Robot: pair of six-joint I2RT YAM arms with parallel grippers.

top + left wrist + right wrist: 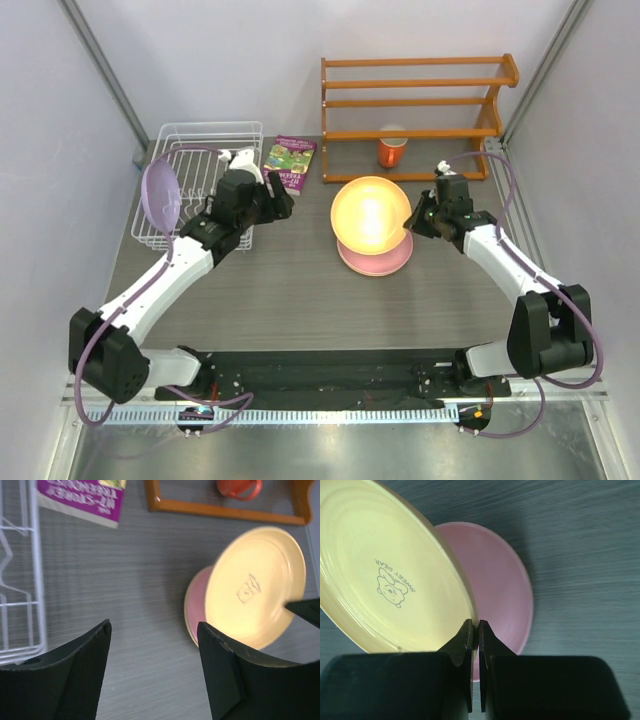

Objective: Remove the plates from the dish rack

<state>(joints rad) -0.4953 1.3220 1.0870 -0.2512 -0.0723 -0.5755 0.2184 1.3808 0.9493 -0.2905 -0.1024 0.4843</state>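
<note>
The yellow plate goes down and slightly back onto the pink plate (378, 260) (500, 580) next, where my right gripper releases it. The pink plate lies below the gripper and slightly back.
The white wire dish rack (205, 165) stands at the back left, and a lavender plate (160, 195) stands upright at its left end. In the middle of the table a pink plate (378, 260) lies flat. A yellow plate (370, 213) tilts above it, and my right gripper (412, 222) is shut on its right rim. The right wrist view shows that gripper (475, 626) pinching the yellow plate (385, 570) over the pink plate (500, 580). My left gripper (283, 205) hovers between rack and plates. Its jaws (155, 630) stand open and hold nothing.
A purple book (290, 163) lies just right of the rack. An orange wooden shelf (415, 105) stands at the back right with an orange mug (392, 151) on its lowest level. Grey walls close in both sides.
</note>
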